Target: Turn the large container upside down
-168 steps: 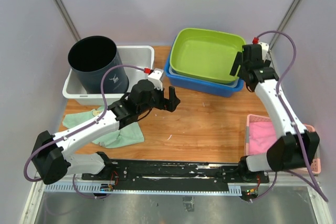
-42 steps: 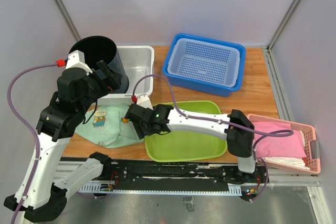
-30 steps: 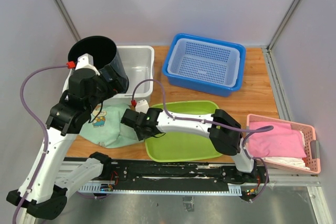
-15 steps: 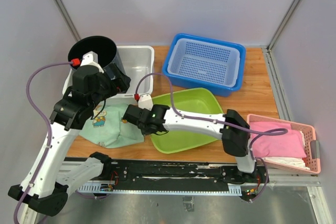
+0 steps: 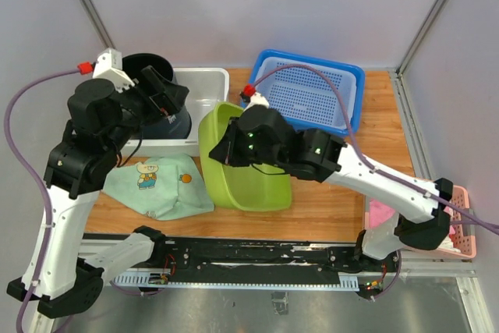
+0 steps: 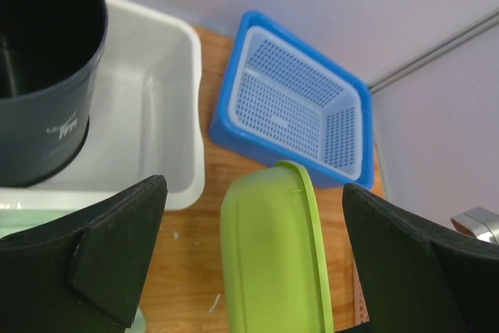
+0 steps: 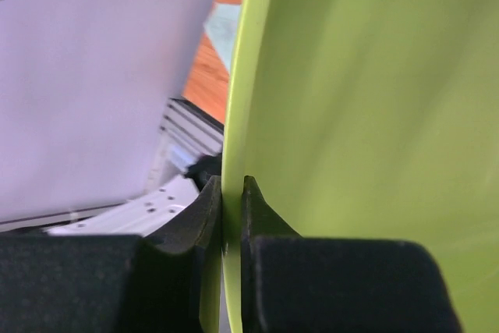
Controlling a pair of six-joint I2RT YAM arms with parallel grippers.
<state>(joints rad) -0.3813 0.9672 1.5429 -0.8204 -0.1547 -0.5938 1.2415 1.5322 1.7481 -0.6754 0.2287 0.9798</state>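
My right gripper should next swing the container's raised rim to the right in the top view, then down toward the table (image 5: 323, 202), because the inside of the container still shows.
The large container (image 5: 243, 171) is a lime-green tub, tipped up on its side on the wooden table with its bottom facing left. My right gripper (image 5: 223, 148) is shut on its raised rim, and the right wrist view shows both fingers pinching the thin green rim (image 7: 232, 154) at the gripper (image 7: 231, 193). My left gripper (image 5: 160, 93) hangs open up at the left, above the black bucket, holding nothing. From the left wrist view the container (image 6: 269, 263) stands on edge below the gripper (image 6: 251, 189), between the wide-spread fingers.
A black bucket (image 5: 160, 118) stands in a white bin (image 5: 204, 91) at the back left. A blue basket with a perforated white insert (image 5: 312, 95) sits at the back. A green cloth (image 5: 160, 186) lies front left, and a pink basket (image 5: 461, 212) at the right edge.
The right gripper shut on the container's rim and lifted it from lying flat to standing on its side, moving back and up. The left arm rose and drew back left.
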